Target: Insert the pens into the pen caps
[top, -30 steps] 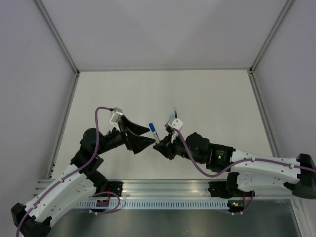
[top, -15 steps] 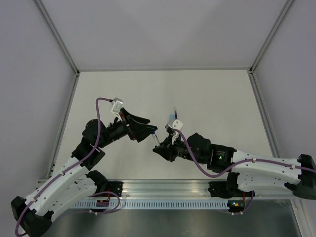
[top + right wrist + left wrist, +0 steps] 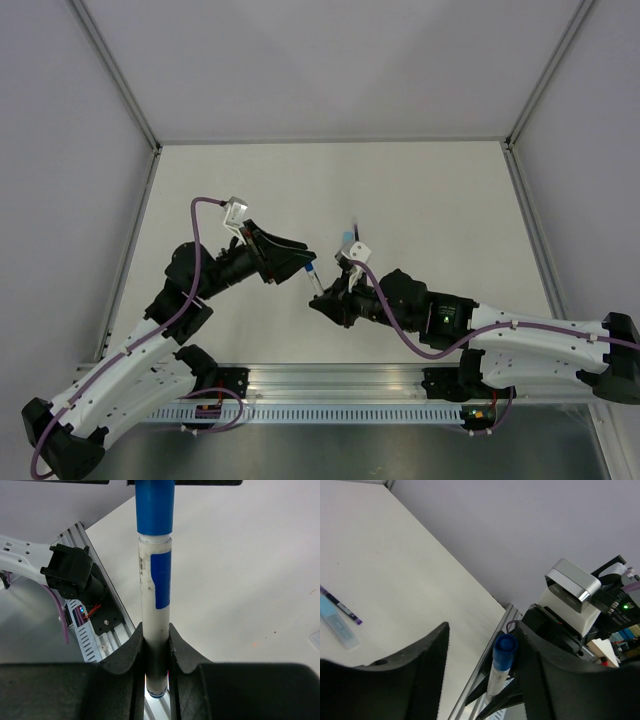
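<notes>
My left gripper needs to close on the blue cap next, so that the cap and the pen in my right gripper can be pushed fully together, because a white neck still shows between the cap and the barrel.
A white-barrelled pen (image 3: 155, 605) stands upright between the fingers of my right gripper (image 3: 156, 650), which is shut on its lower end. A dark blue pen cap (image 3: 155, 507) sits on the pen's top end. My left gripper (image 3: 482, 670) is open around that cap (image 3: 505, 650): the cap lies close to the right finger, and a wide gap separates it from the left finger. From above, the two grippers meet at the pen (image 3: 313, 280) over the table's middle. A pale sky-blue pen cap (image 3: 337, 625) and a slim dark pen (image 3: 342, 609) lie side by side on the table.
The right arm's wrist camera (image 3: 572, 585) sits just behind the held pen. The aluminium rail (image 3: 330, 385) runs along the near edge. Grey walls enclose the white table (image 3: 420, 190) on the other three sides.
The left gripper has moved up and slightly back, over the capped end of the pen, and its jaws have narrowed around the dark blue cap. The right gripper has held still with the pen.
</notes>
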`<state>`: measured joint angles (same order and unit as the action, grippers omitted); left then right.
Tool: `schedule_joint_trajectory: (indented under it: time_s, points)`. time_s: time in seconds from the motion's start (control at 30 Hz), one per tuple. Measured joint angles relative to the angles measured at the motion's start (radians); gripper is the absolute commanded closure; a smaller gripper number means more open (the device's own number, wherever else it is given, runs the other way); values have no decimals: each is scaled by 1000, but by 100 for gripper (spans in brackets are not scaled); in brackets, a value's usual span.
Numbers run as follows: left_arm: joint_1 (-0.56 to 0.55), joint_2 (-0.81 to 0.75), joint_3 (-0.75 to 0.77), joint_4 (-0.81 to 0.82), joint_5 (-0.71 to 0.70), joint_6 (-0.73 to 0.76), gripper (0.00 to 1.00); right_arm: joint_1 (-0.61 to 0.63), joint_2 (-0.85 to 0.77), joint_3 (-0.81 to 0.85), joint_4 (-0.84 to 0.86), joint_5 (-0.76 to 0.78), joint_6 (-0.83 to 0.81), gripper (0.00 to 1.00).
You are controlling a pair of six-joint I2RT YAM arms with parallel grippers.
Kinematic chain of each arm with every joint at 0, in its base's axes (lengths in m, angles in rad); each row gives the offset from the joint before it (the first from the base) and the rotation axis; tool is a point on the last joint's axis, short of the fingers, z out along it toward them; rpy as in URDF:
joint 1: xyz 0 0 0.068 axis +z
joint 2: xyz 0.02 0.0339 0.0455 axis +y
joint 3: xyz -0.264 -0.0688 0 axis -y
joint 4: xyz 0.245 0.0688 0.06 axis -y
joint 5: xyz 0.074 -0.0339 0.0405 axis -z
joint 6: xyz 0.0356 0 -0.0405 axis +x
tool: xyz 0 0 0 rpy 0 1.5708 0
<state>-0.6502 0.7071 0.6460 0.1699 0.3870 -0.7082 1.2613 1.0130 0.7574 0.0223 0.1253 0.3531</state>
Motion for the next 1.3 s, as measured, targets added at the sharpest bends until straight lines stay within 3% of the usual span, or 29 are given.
schedule_joint_trajectory:
  time_s: [0.03,0.1,0.13,0.53,1.1,1.3]
  points:
    - [0,-1,0,5,8,-2,62,0,1,0,0,1,2,100]
    - [0,-1,0,19,25,-13,81,-2,8,0,-1,7,6,100]
    - [-1,-2,0,24,34,-16,98,-3,14,0,0,11,9,100]
    - [18,-33,-90,130,16,-18,98,-29,111,148,-190,33,-12,100]
    - [38,101,-122,273,-152,-31,98,-110,333,432,-495,216,-267,100]
    - [39,130,-164,371,-180,-36,98,-164,360,459,-517,169,-325,100]
